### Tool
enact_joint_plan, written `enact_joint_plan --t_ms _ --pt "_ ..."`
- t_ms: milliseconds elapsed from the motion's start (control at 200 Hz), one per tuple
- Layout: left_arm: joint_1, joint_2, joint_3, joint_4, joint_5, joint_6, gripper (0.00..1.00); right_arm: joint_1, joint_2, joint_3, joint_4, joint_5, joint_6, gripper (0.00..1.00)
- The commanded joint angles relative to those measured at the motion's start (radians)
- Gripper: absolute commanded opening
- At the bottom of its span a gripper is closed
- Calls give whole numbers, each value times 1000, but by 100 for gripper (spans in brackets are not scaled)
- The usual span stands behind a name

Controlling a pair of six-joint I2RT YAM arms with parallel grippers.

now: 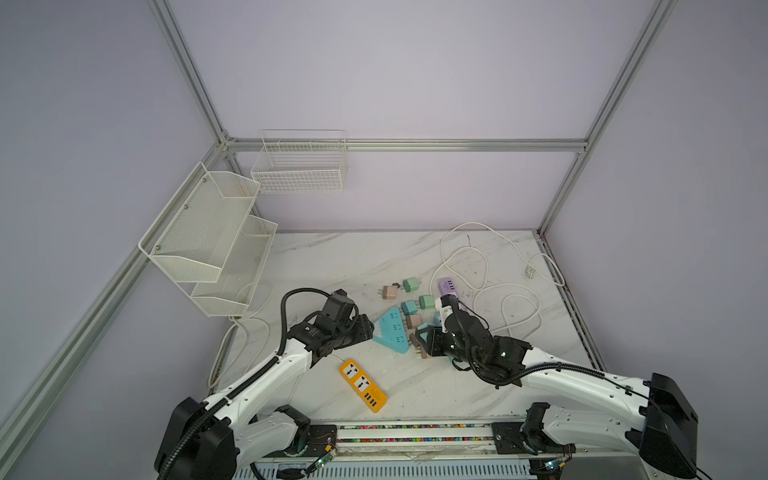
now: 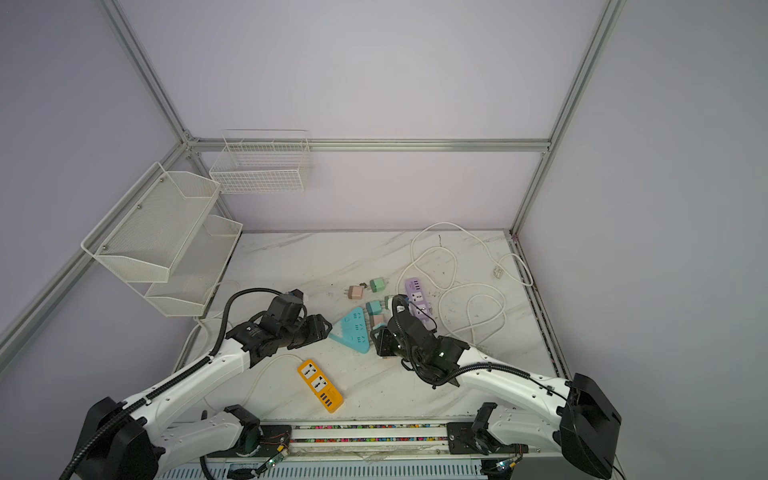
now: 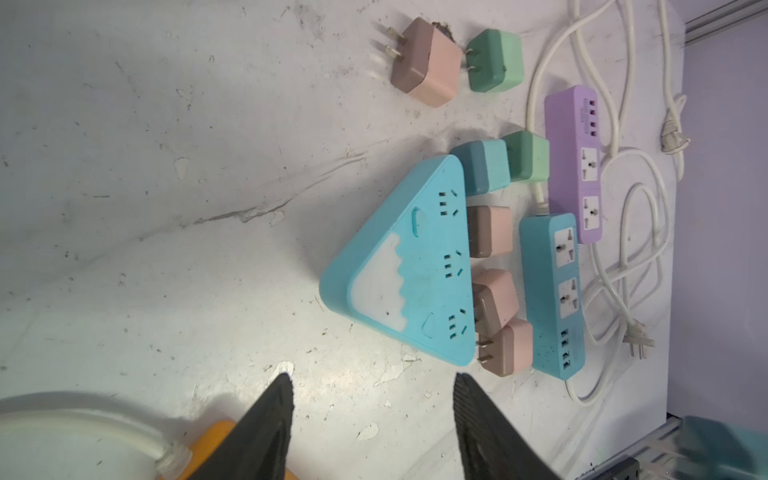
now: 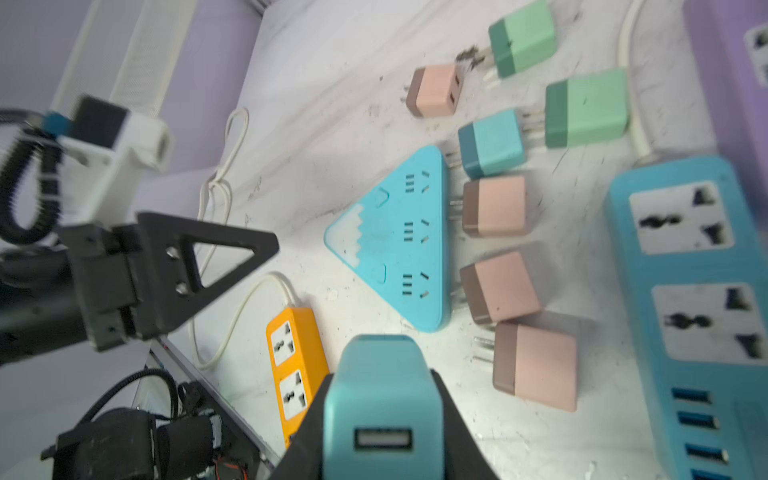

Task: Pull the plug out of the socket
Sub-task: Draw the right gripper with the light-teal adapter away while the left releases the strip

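Observation:
My right gripper moves back and down to release the teal plug next, since bare tabletop (image 1: 405,377) beside the orange strip lies below and back of the gripper.
A teal plug (image 4: 382,395) with a USB port sits between the fingers of my right gripper (image 4: 381,376), which is shut on it, above the table in front of the triangular blue socket (image 4: 399,241). In both top views this gripper (image 1: 424,337) hovers just right of that socket (image 1: 392,330), over two pink plugs. The socket lies flat with nothing in the holes on its face. My left gripper (image 3: 372,376) is open and empty, its tips just short of the socket's corner (image 3: 399,266), on the socket's left in a top view (image 2: 326,328).
Loose pink, green and teal plugs (image 3: 490,230) lie along the triangular socket's far side. A blue strip (image 3: 548,291) and a purple strip (image 3: 575,162) lie beyond, among white cable loops (image 1: 490,286). An orange strip (image 1: 363,385) lies near the front. Wire baskets (image 1: 216,241) hang left.

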Motion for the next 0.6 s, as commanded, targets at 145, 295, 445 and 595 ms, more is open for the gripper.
enact_joint_plan --t_ms 145,295,445,595 --pt "-38 -171 -95 -23 1 -14 67 111 73 -103 235 -7 118 19" --pt "-59 -265 -139 -54 -28 -33 68 174 145 -142 339 17 146 20" --pt "-61 -356 -186 -60 -48 -48 70 192 198 -200 469 7 182 22" --pt "-62 -405 -203 -62 -42 -52 71 220 263 -196 493 31 178 22"
